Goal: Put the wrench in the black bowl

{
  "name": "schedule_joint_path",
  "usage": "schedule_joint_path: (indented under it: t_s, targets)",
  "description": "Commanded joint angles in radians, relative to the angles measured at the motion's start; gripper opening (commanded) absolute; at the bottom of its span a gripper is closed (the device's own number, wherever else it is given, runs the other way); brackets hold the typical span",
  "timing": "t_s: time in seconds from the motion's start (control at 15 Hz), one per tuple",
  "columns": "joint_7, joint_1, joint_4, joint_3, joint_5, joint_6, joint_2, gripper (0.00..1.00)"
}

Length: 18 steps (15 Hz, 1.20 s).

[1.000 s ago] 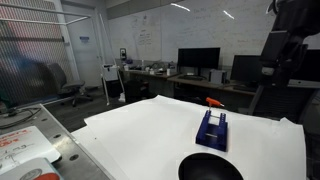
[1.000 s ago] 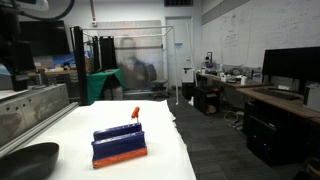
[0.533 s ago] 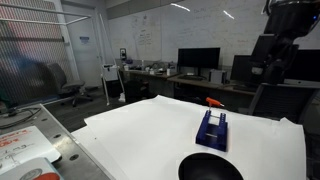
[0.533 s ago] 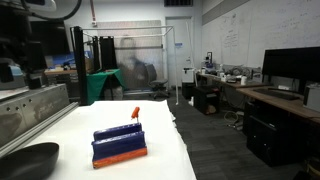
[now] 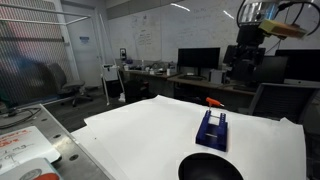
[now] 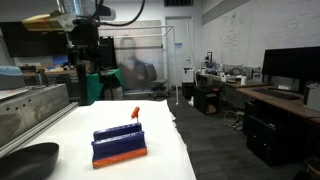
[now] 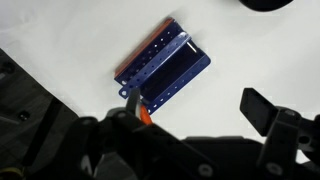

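Next, my gripper moves down and across to the rack's far end, bringing its open fingers around the wrench's orange-red handle, which sticks up above the rack.
The wrench is a small orange-red tool at the far end of the dark blue rack; it also shows behind the rack as the wrench. The black bowl sits at the near table edge, and the bowl appears low on the left. My gripper hangs high above the table, open and empty; the gripper is well clear of everything. In the wrist view the gripper looks down on the rack, the half-hidden wrench and a sliver of the bowl.
A white cloth covers the table. A metal frame runs along one side of it, and a low tray with papers sits beside it. Desks with monitors stand beyond the table.
The arm has swung in over the table, bringing the gripper fully into both exterior views. The jaws stay open; wrench, rack and bowl have not moved.
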Motion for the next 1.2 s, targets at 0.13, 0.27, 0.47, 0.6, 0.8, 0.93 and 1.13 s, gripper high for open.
schedule_joint_path:
  t_s: [0.13, 0.27, 0.47, 0.6, 0.8, 0.93, 1.13]
  targets:
    - [-0.005, 0.002, 0.174, -0.081, 0.021, 0.059, 0.251, 1.0]
    - [-0.007, 0.004, 0.212, -0.099, 0.019, 0.074, 0.321, 1.0]
    - [-0.001, 0.007, 0.266, -0.118, 0.006, 0.076, 0.411, 1.0]
    - [0.002, 0.009, 0.29, -0.128, 0.0, 0.092, 0.463, 1.0]
    - [-0.001, 0.018, 0.307, -0.132, -0.005, 0.132, 0.516, 1.0]
    - [0.001, 0.022, 0.313, -0.135, -0.011, 0.164, 0.543, 1.0]
    - [-0.001, 0.022, 0.32, -0.141, -0.007, 0.19, 0.573, 1.0]
